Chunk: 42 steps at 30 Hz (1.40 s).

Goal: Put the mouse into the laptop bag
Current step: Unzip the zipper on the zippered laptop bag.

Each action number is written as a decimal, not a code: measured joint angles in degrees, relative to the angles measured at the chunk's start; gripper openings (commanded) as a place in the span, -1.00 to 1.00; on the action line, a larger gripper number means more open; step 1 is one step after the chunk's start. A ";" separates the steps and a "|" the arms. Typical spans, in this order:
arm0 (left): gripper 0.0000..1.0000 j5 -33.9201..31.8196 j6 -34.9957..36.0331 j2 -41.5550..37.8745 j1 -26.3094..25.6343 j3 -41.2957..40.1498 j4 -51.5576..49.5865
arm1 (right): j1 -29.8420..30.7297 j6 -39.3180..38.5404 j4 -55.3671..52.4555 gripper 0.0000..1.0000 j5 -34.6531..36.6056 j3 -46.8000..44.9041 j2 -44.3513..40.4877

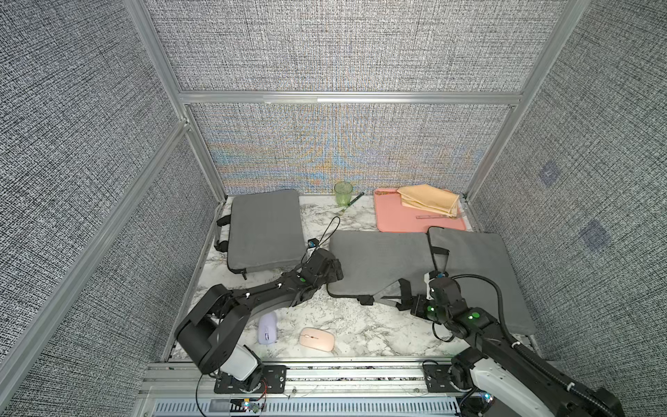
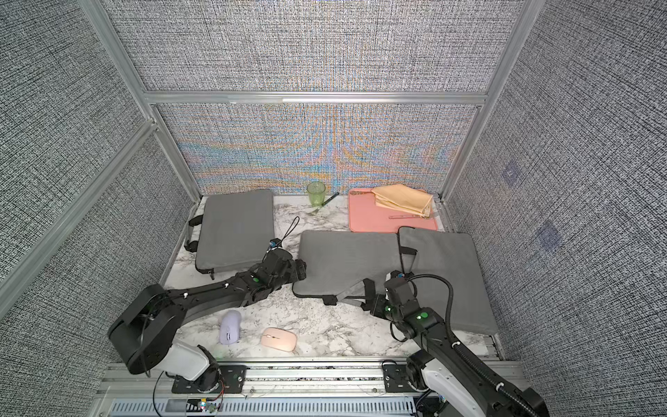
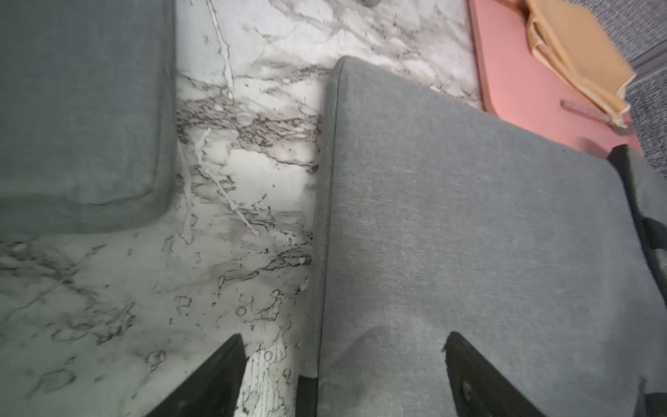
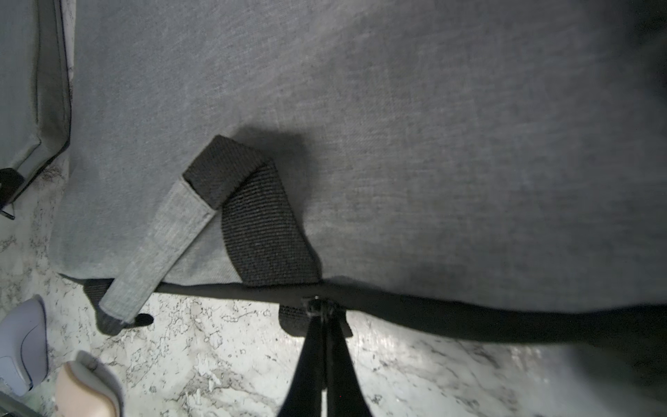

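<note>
My left gripper lowers its open fingers astride the middle bag's side edge [image 3: 313, 357] next and closes to pin that bag, since my right gripper holds its zipper pull.
Two mice lie near the table's front edge: a purple mouse [image 1: 267, 328] [image 2: 230, 327] [image 4: 21, 339] and a pink mouse [image 1: 317, 339] [image 2: 278, 339] [image 4: 84, 390]. The middle grey laptop bag [image 1: 379, 260] [image 2: 346, 256] [image 3: 469, 234] [image 4: 361, 108] lies flat mid-table. My left gripper [image 1: 337, 269] [image 3: 343, 339] hangs open over that bag's left edge, holding nothing. My right gripper [image 1: 404, 302] [image 4: 323, 307] is shut on the zipper pull at the bag's black front edge, beside its folded handle strap [image 4: 260, 224]. Both mice lie free of both grippers.
A second grey bag [image 1: 265, 231] lies at the back left, and a third [image 1: 480, 274] at the right overlaps the middle one. At the back stand a pink tray [image 1: 397, 220] with a yellow cloth [image 1: 429, 200] and a green cup [image 1: 343, 193]. A black cord [image 1: 330, 231] loops above the table from my left arm.
</note>
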 measured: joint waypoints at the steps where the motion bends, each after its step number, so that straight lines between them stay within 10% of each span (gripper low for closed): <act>1: 0.71 0.63 -0.50 1.29 0.15 0.72 0.09 | -0.17 -0.13 -0.11 -1.00 -0.22 0.00 0.00; 10: 0.50 4.17 -2.01 12.44 1.22 8.83 0.02 | -0.63 -0.66 -0.26 -1.00 -1.07 -0.04 0.17; 16: -0.99 6.32 -3.13 17.33 2.32 14.73 -3.28 | 1.49 -2.40 1.73 -1.00 -5.42 0.96 3.50; 29: -1.00 6.75 -9.97 9.18 1.57 7.15 -2.32 | 25.53 -3.08 6.34 -1.00 -0.13 13.84 24.11; 42: -1.00 0.26 -14.93 0.22 -1.16 2.23 -5.38 | 30.32 -2.86 9.73 -1.00 -0.85 22.69 34.95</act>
